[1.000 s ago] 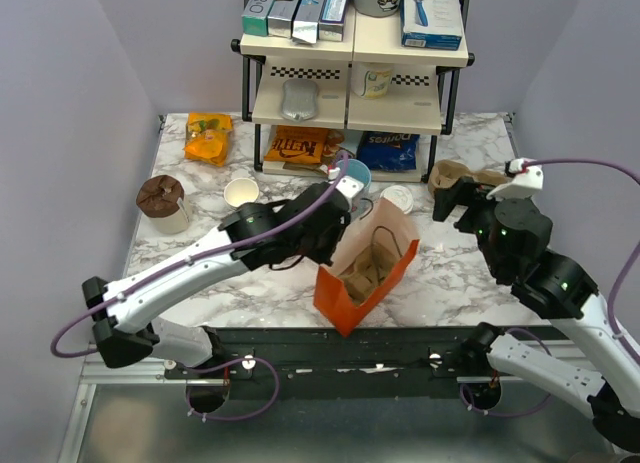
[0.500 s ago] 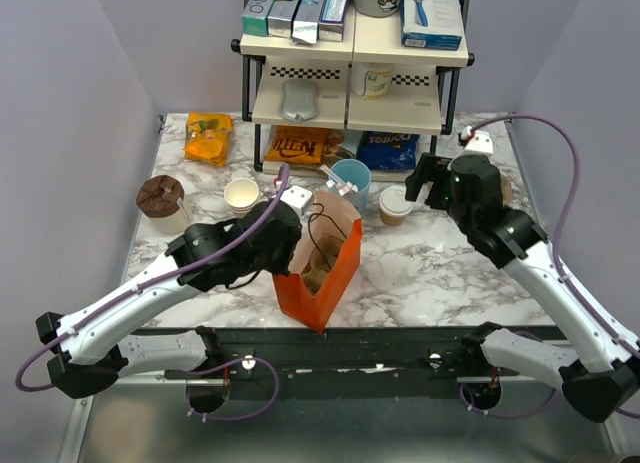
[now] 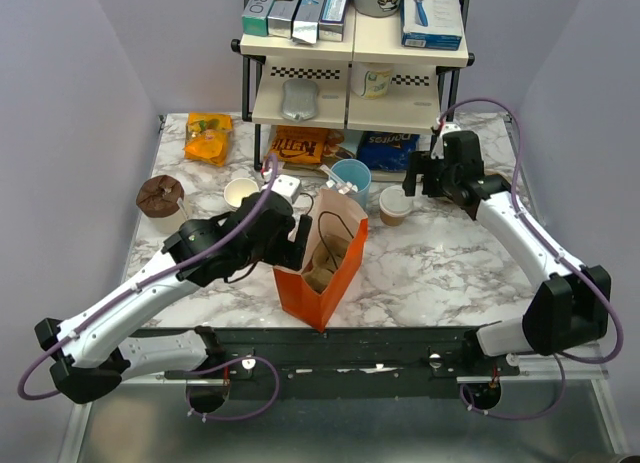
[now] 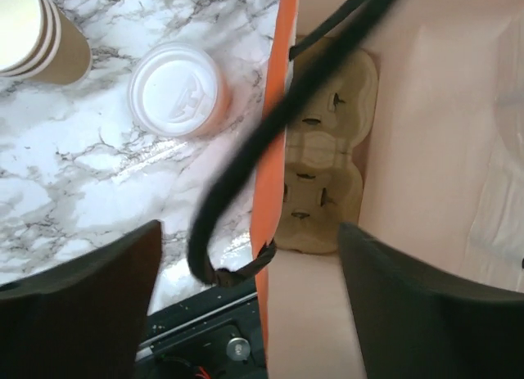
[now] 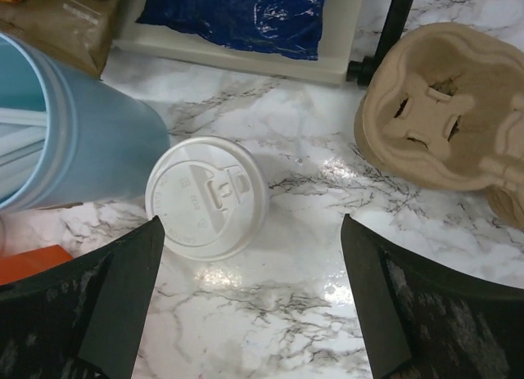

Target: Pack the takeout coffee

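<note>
The light-blue cup crowds the opposite side of the coffee, so I need to move my right gripper down toward the left in the top view next, onto the coffee lid's rim facing the loose carrier [image 3: 411,199].
The takeout coffee [image 3: 395,205], a small tan cup with a white lid [image 5: 206,197], stands on the marble right of the orange paper bag [image 3: 320,273]. My right gripper [image 3: 413,179] hovers open just behind and to the right of it [image 5: 250,313], its left finger next to the lid and nothing between the fingers. My left gripper [image 3: 297,233] is open and straddles the bag's orange left wall [image 4: 270,150]: one finger outside, one inside. A cardboard cup carrier [image 4: 323,150] lies in the bag's bottom. The bag's black handle [image 4: 246,174] loops between the fingers.
A tall light-blue cup [image 3: 350,178] stands just left of the coffee [image 5: 74,142]. Another white-lidded tan cup [image 4: 176,88] and a stack of paper cups [image 4: 37,35] stand left of the bag. A loose cup carrier [image 5: 446,109] lies right of the coffee. The shelf rack [image 3: 355,93] stands behind.
The left gripper opened and let go of the bag, which had shifted left and stands upright. The right arm swung back and left over the coffee.
</note>
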Robot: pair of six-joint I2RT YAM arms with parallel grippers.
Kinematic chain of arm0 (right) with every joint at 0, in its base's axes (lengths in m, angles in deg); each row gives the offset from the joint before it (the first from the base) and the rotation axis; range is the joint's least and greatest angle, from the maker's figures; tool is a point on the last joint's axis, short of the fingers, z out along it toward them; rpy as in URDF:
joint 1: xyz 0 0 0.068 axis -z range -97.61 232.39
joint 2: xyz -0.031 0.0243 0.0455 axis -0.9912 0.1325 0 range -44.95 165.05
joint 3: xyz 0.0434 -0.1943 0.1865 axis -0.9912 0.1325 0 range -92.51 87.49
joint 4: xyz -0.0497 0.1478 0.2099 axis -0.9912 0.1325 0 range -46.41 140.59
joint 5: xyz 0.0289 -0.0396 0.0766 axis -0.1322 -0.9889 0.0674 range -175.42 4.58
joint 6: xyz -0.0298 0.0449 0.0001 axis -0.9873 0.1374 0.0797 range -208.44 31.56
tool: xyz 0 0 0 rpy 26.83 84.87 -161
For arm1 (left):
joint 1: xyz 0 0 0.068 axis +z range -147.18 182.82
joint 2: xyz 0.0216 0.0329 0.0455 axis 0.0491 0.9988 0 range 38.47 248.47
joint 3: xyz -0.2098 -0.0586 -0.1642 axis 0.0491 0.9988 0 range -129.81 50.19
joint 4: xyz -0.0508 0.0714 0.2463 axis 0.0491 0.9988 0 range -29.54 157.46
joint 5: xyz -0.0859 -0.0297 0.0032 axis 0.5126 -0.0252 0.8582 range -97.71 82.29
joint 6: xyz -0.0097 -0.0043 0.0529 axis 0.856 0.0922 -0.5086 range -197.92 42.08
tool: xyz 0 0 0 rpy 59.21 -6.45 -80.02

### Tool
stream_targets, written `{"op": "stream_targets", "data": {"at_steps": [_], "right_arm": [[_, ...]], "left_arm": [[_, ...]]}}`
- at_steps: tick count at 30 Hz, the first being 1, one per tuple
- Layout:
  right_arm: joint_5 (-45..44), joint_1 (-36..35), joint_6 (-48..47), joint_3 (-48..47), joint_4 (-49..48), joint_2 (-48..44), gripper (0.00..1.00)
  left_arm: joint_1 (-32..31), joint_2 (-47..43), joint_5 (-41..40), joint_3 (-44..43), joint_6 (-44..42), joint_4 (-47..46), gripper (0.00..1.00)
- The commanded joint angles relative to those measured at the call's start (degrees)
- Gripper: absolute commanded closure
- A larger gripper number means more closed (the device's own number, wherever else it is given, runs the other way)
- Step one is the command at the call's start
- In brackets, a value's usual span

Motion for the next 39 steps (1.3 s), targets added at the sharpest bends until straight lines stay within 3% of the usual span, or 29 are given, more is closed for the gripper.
{"op": "stream_targets", "data": {"at_steps": [1,3,11,17,20,28,39], "right_arm": [[4.55,0.17,-7.09,-0.48,-5.35,3.13,0.04],[4.72,0.34,-8.41,-0.91,-5.98,5.59,0.06],[9.64,1.22,-12.11,-2.58,-5.37,9.73,0.32],[10.0,1.31,-12.29,-3.89,-5.02,12.36,0.37],[10.26,1.4,-12.29,-4.77,-4.32,13.5,0.46],[9.12,1.31,-13.52,-4.69,-2.48,14.38,0.46],[8.24,1.4,-14.57,-7.24,1.57,16.49,0.55]], "left_arm": [[1.41,-3.99,-3.36,1.35,-0.39,-4.31,0.01],[3.51,-5.48,-2.4,2.49,-0.3,-7.04,0.01],[6.69,-8.21,3.67,4.96,0.05,-11.8,0.01],[7.04,-8.13,4.11,5.48,0.23,-12.06,0.01],[7.12,-8.56,3.85,6.1,0.41,-12.5,0.01],[7.3,-10.06,3.85,7.51,1.11,-12.85,0.01],[7.48,-10.06,3.5,7.94,1.2,-12.67,0.01]]}}
